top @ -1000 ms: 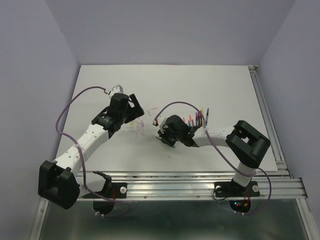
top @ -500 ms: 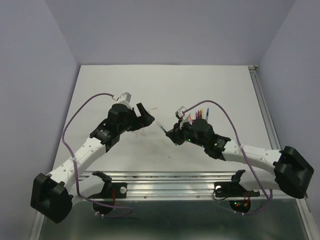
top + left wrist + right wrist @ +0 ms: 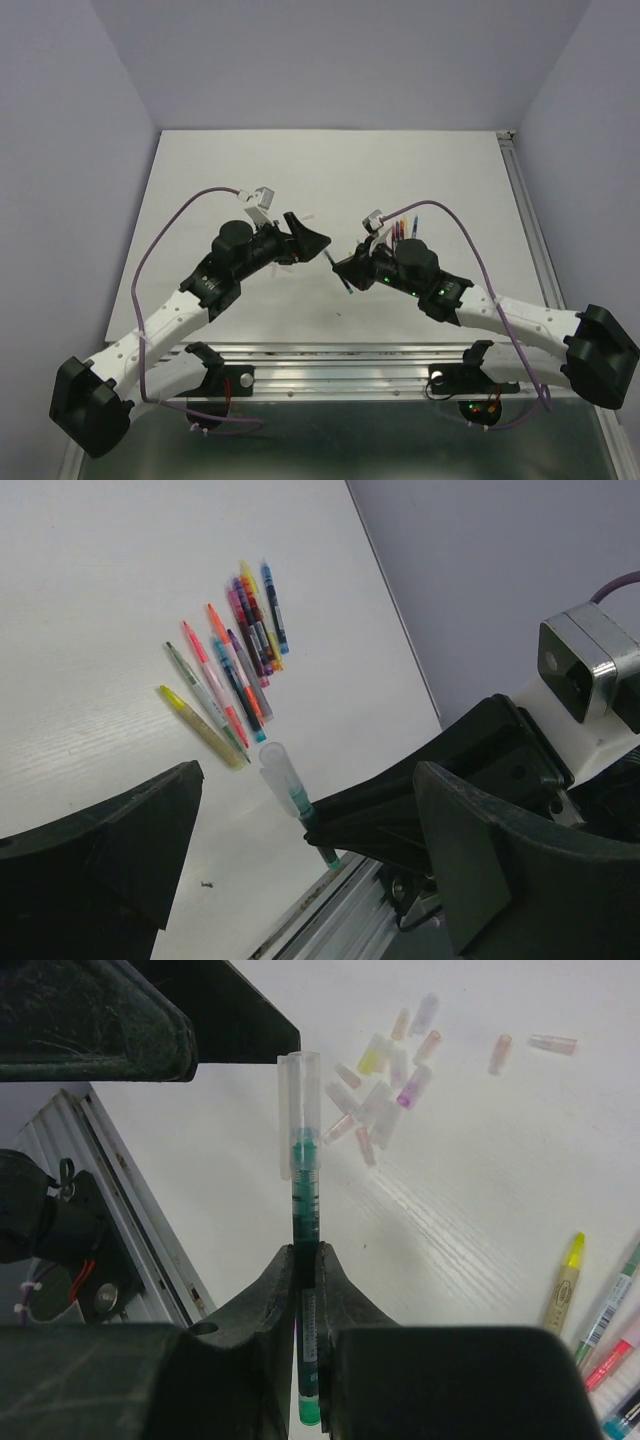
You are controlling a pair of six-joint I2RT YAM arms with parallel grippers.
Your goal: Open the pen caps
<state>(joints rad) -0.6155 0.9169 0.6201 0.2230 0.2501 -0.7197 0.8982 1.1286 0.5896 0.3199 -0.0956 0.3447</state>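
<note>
The green pen (image 3: 304, 1210) goes down toward the yellow pen next, and my right gripper releases it on the bare tabletop beside it, at the row's clear end.
My right gripper (image 3: 305, 1260) is shut on a green pen (image 3: 304, 1210) and holds it above the table. The pen's clear cap (image 3: 298, 1110) is on its tip and points at my left gripper. In the left wrist view the same cap (image 3: 277, 775) and green pen (image 3: 318, 835) stand between my left gripper's (image 3: 300, 850) wide-open fingers (image 3: 110, 850), touching neither. In the top view the left gripper (image 3: 312, 240) and right gripper (image 3: 345, 268) face each other at mid-table. Several loose pale caps (image 3: 385, 1080) lie on the table.
A row of several coloured pens (image 3: 240, 650) lies on the white table (image 3: 420, 170), also seen behind the right gripper in the top view (image 3: 403, 228). A yellow pen (image 3: 565, 1280) lies nearest. The aluminium rail (image 3: 400, 355) runs along the near edge.
The right gripper has lifted the green pen from the table left of the row and turned it toward the left gripper. The left gripper has risen and moved right until its open fingers flank the cap.
</note>
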